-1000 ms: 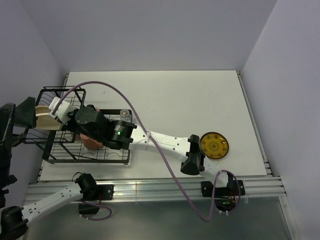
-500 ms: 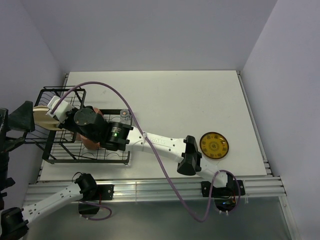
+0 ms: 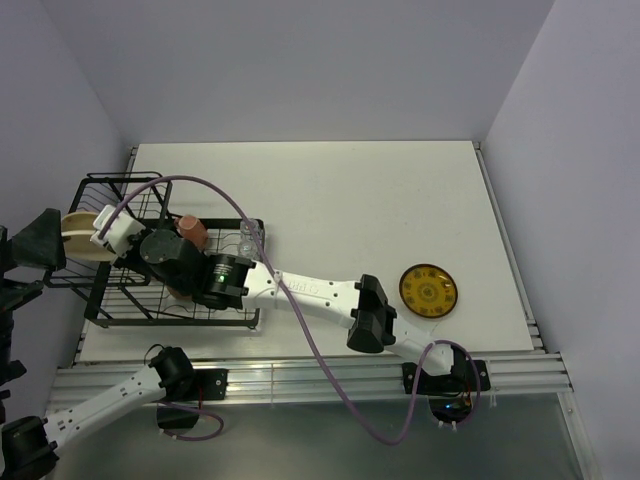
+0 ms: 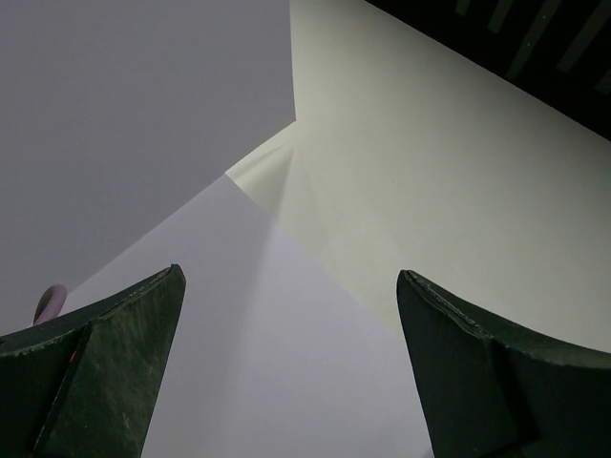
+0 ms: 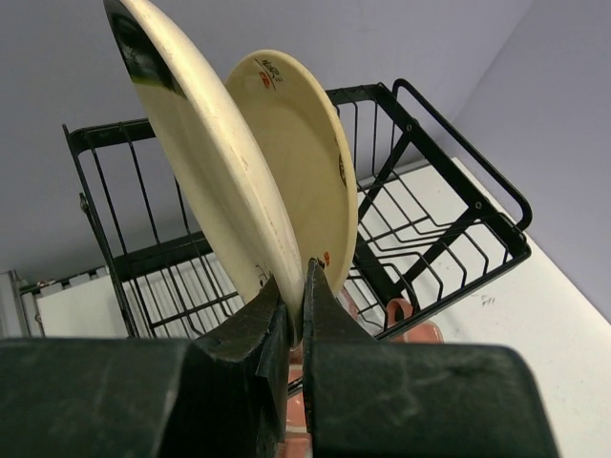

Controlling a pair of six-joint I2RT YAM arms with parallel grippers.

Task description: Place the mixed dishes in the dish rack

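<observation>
I will next move the cream plate down with my right gripper and set its rim into the raised basket (image 3: 88,249) (image 5: 225,288) beside the second plate.
The black wire dish rack (image 3: 150,290) stands at the table's left end. My right gripper (image 5: 298,296) is shut on the lower rim of a cream plate (image 5: 205,162), held on edge over the rack's raised basket end (image 5: 449,224). A second cream plate (image 5: 310,134) stands just behind it. In the top view the held plate (image 3: 78,235) shows at the rack's left side. A pink mug (image 3: 192,230) and a clear glass (image 3: 250,238) sit in the rack. The yellow ornate plate (image 3: 428,291) lies on the table at the right. My left gripper (image 3: 20,270) hangs open left of the rack, holding nothing.
The right arm stretches across the table's front from its base (image 3: 445,375) to the rack. Grey walls close in the table at the back and both sides; the left wrist view shows only wall between the open fingers (image 4: 105,372).
The right gripper has carried the cream plate further left over the rack's basket end, uncovering the pink mug. The left gripper has drifted slightly left and stays open.
</observation>
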